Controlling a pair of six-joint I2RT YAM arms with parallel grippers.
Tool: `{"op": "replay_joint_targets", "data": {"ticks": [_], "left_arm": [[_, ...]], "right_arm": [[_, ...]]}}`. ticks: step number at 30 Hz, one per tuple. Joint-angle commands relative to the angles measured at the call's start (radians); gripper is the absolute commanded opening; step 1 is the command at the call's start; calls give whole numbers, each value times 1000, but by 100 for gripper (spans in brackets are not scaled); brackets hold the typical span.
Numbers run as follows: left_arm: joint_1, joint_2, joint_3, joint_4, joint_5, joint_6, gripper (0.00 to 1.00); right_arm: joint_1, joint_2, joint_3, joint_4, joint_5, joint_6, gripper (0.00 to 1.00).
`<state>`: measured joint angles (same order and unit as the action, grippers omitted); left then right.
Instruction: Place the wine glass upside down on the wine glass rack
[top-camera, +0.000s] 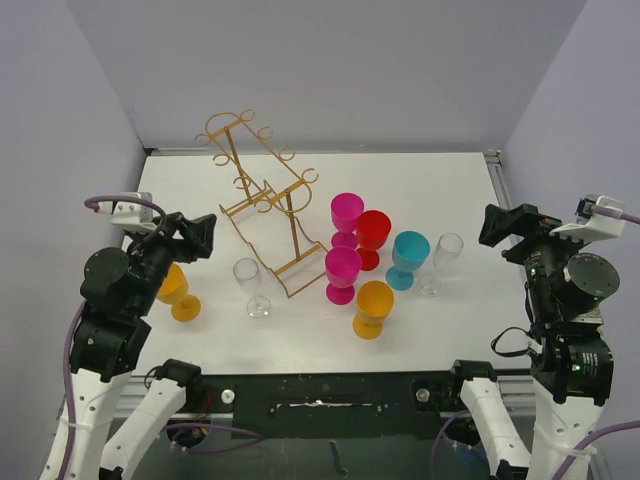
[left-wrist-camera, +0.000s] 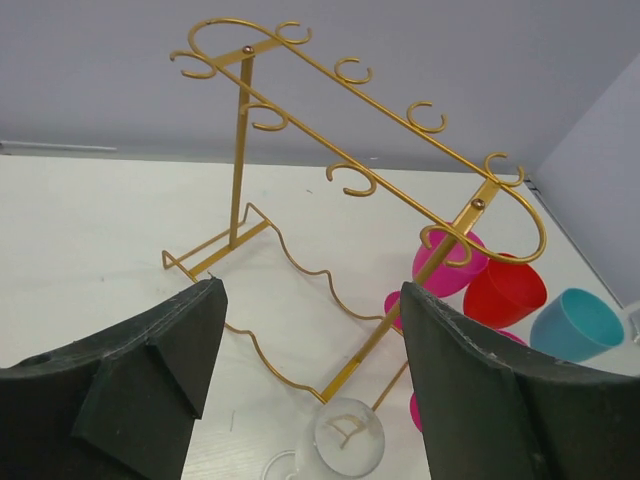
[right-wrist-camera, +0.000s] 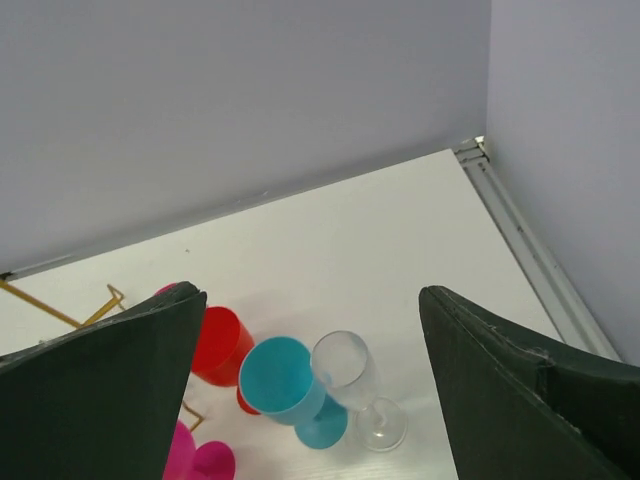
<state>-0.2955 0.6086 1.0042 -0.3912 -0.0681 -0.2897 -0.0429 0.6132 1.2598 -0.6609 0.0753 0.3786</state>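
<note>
My right gripper travels left in the top view and down onto the far magenta glass's rim (top-camera: 361, 203) beside the red one next, since the glass's opening is clear.
The gold wire rack (top-camera: 295, 232) stands upright at the back left of the table, with nothing on its hooks; it fills the left wrist view (left-wrist-camera: 240, 150). One clear wine glass (top-camera: 248, 274) stands upright just in front of the rack, low in the left wrist view (left-wrist-camera: 350, 440). A second clear glass (top-camera: 447, 250) stands upright at the right, next to a teal glass (right-wrist-camera: 345, 365). My left gripper (top-camera: 198, 237) is open and empty, left of the first clear glass (left-wrist-camera: 310, 290). My right gripper (top-camera: 498, 226) is open and empty, right of the second one (right-wrist-camera: 312, 295).
Coloured glasses stand right of the rack: two magenta (top-camera: 347, 213) (top-camera: 342, 268), a red (top-camera: 373, 232), a teal (top-camera: 409, 250) and an orange (top-camera: 373, 302). Another orange glass (top-camera: 178, 290) stands partly under my left arm. Walls enclose the table on three sides.
</note>
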Motion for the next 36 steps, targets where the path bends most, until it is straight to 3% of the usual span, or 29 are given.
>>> {"op": "replay_joint_targets", "data": {"ticks": [1,8,13,21,26,31,34,36], "left_arm": [[33,-27,-7,39,164,-54,70],[41,-58,-20,44,297,-77,72],[44,-75,-31,55,364,-98,72],[46,-102,-41,91,390,-137,73],[47,-84,-8,93,349,-137,73],[47,-64,-5,98,348,-149,73],[47,-61,-9,107,337,-159,73],[47,-55,-2,105,334,-155,73]], "right_arm": [[-56,-15,-13,-49,-203,68,94],[-93,-10,-40,-58,-388,91,99],[-98,40,-36,-81,-540,49,91],[-100,152,-23,-79,-634,13,87],[-100,202,-28,-33,-622,29,88],[-65,278,-5,-32,-552,5,79],[28,350,26,-38,-439,-4,72],[154,403,43,-31,-315,4,71]]}}
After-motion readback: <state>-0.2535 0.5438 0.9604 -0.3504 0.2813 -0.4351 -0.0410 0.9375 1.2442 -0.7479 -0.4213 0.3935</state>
